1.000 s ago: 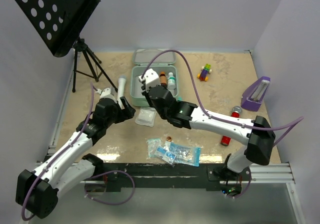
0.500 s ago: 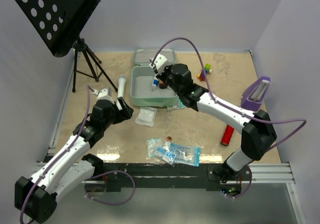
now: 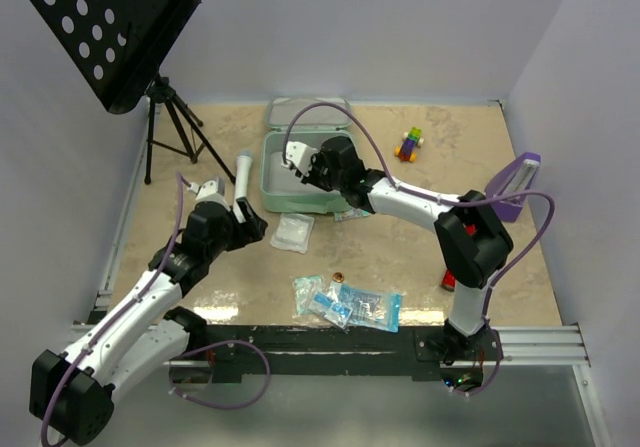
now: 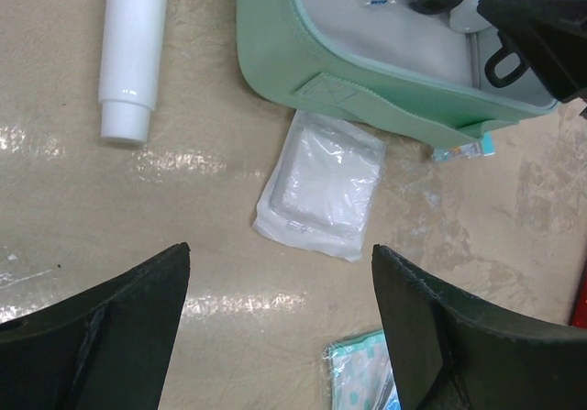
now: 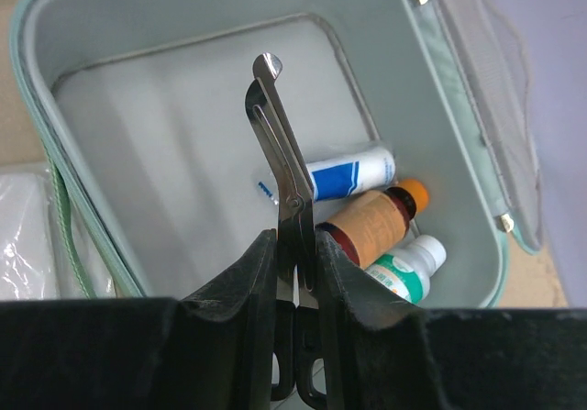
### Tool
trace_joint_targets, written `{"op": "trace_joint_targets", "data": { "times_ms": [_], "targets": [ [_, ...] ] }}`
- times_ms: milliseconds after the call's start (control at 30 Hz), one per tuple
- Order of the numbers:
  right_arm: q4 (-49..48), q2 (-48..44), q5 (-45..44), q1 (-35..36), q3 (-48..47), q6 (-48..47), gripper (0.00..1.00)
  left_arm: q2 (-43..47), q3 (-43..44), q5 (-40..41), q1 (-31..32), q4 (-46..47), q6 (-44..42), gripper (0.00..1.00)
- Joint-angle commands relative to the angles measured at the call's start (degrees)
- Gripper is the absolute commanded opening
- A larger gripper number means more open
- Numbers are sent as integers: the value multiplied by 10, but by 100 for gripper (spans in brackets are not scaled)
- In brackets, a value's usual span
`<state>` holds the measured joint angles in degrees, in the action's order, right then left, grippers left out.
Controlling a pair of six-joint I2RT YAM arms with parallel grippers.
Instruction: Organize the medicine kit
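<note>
The robot's right gripper will next lower the metal scissors into the medicine kit and let go of them there, since the kit is still empty beside the bottles.
The medicine kit lies open at the table's back middle, a pale mint-green case with its lid folded back. My right gripper hangs over its inside, shut on metal scissors with black handles, blades pointing into the kit. Inside the kit lie a white and blue tube, a brown bottle and a white and green bottle. My left gripper stands open just left of the kit, above bare table, with a white gauze packet ahead of its fingertips.
A white tube lies left of the kit. Blue packets and a coin sit near the front edge. A red stick, a purple wedge and a small toy are at the right. A music stand stands back left.
My right arm swung the scissors from the kit's back edge down and left, over the kit's inside. The left arm hardly moved.
</note>
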<state>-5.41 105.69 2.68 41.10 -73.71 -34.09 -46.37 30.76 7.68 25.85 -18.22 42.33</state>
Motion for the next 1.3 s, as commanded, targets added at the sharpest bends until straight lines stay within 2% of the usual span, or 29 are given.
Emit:
{"op": "trace_joint_targets", "data": {
  "times_ms": [0, 233, 800, 1133, 1267],
  "targets": [
    [18, 0, 44, -12, -27, -1, 0, 4, -15, -7, -4, 20, -3, 84],
    [51, 7, 52, -16, -10, -16, 0, -5, -29, -20, -4, 34, 0, 84],
    [86, 7, -19, -16, 14, -8, 1, -13, -36, -27, -4, 42, 5, 84],
    [65, -38, -45, -15, 27, 33, 51, -15, -33, -31, -4, 42, 4, 85],
    [58, -63, -52, -12, 32, 48, 65, -17, -31, -32, -4, 42, 6, 85]
  ]
}}
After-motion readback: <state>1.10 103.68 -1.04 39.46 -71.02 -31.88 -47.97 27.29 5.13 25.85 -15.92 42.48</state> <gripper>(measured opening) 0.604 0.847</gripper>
